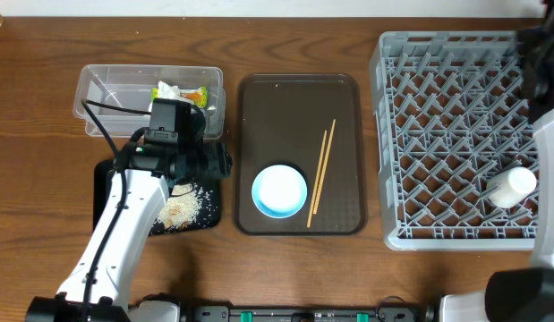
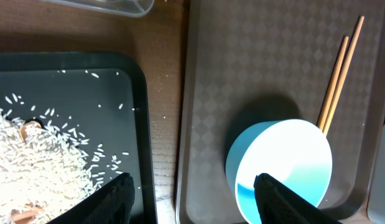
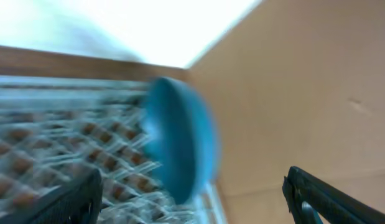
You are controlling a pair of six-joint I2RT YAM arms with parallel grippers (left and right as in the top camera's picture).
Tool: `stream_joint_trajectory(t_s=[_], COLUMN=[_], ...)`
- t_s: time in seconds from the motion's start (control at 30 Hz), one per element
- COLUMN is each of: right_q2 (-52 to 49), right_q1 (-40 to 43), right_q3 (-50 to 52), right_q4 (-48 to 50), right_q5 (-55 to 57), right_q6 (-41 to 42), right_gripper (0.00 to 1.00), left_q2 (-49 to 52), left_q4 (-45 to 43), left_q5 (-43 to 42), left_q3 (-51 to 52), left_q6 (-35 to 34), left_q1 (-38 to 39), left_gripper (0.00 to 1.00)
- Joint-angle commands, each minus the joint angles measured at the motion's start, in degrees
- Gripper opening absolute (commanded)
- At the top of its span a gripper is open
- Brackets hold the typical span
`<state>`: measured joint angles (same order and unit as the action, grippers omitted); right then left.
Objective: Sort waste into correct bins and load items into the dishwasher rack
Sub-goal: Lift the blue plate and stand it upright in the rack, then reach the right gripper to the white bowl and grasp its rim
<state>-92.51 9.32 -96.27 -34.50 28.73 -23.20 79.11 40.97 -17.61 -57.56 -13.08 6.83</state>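
Observation:
My right gripper should leave the rack and go back and down onto the light-blue bowl's rim (image 1: pixel 304 188) next to the chopsticks.
My left gripper (image 1: pixel 218 165) (image 2: pixel 195 199) is open and empty, above the gap between the black tray (image 1: pixel 105 174) (image 2: pixel 139 112) and the brown tray. Loose rice (image 1: pixel 180 208) (image 2: pixel 37 155) lies in the black tray. The clear tub (image 1: pixel 98 89) holds the yellow-green wrapper (image 1: pixel 194 95) and a white tissue (image 1: pixel 167 90). The light-blue bowl (image 1: pixel 279 190) (image 2: pixel 282 163) and the chopsticks (image 1: pixel 320 172) (image 2: pixel 338 74) lie on the brown tray. In the blurred right wrist view my right gripper (image 3: pixel 198 205) is open, with the blue plate standing upright in the grey rack (image 1: pixel 438 134) (image 3: pixel 68 155).
The brown serving tray (image 1: pixel 299 98) (image 2: pixel 242 74) sits between the black tray and the rack. My right arm (image 1: pixel 549 152) covers the rack's right edge. The left arm stretches from the front edge up over the black tray.

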Motion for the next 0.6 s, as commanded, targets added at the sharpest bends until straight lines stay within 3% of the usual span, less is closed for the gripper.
stream_joint_trajectory(t_s=[0.0, 0.3, 0.57], right_q2=[2.6, 0.5, -6.8], right_q1=[-4.6, -15.9, -27.7], right_q3=[0.0, 0.1, 4.5], right_q4=[-5.0, -22.1, -29.0], right_q5=[-13.5, -42.6, -48.5], right_q6=[7.8, 20.5, 22.6], right_gripper=[0.88, 0.83, 0.77], left_q2=[-0.1, -0.1, -0.1], left_q4=[0.2, 1.3, 3.2], left_q5=[0.3, 0.4, 6.8], left_q3=[-0.3, -0.3, -0.3], left_q6=[0.4, 0.4, 0.0], left_q1=[-0.3, -0.3, -0.3], left_gripper=[0.64, 0.65, 0.65])
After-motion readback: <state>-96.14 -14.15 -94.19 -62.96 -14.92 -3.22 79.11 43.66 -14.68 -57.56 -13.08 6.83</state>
